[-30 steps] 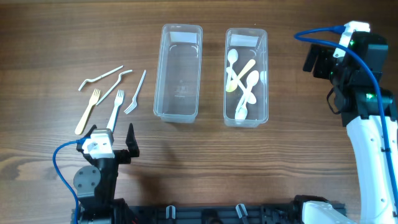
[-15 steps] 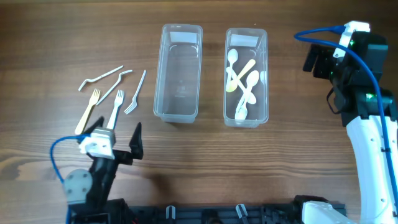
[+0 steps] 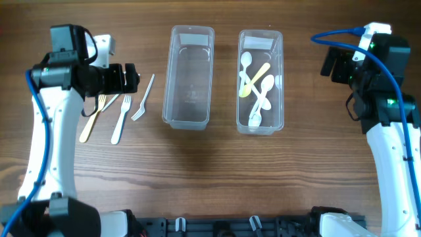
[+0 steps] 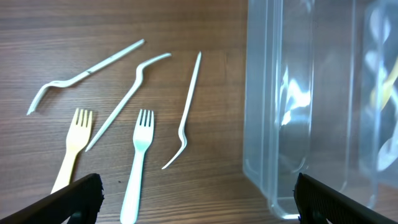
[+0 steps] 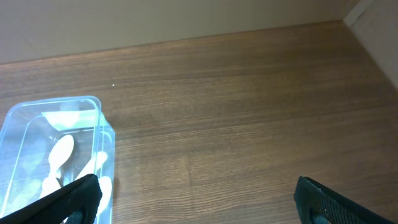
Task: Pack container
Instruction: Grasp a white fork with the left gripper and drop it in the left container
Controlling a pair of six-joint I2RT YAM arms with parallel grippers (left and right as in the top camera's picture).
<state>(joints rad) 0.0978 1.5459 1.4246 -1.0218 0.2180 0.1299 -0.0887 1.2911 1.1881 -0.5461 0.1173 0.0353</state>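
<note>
Next, my left gripper shifts toward the empty container and lowers onto the side-lying white fork's handle near its bend (image 3: 145,99) (image 4: 186,114), as it's nearest that container.
Several plastic forks lie at the table's left: a yellow fork (image 3: 92,118), a white fork (image 3: 120,118) and a white fork on its side (image 3: 143,97). They show in the left wrist view too: yellow (image 4: 71,146), white (image 4: 140,162), side-lying (image 4: 186,106), and two bent pieces (image 4: 87,68) behind. An empty clear container (image 3: 192,29) stands in the middle (image 4: 292,93). A second clear container (image 3: 260,33) holds white and yellow spoons (image 3: 262,89). My left gripper (image 3: 122,79) is open and empty above the forks (image 4: 199,205). My right gripper (image 3: 335,66) is open and empty at the far right (image 5: 199,205).
The right wrist view shows the spoon container's corner (image 5: 93,124) at lower left, bare wooden table (image 5: 249,124) beyond it, and a wall along the back edge. The left arm's blue cable (image 3: 36,151) hangs along the left side.
My left arm has swung from the table's front edge up and back to above the forks. The right arm and both containers have not moved.
</note>
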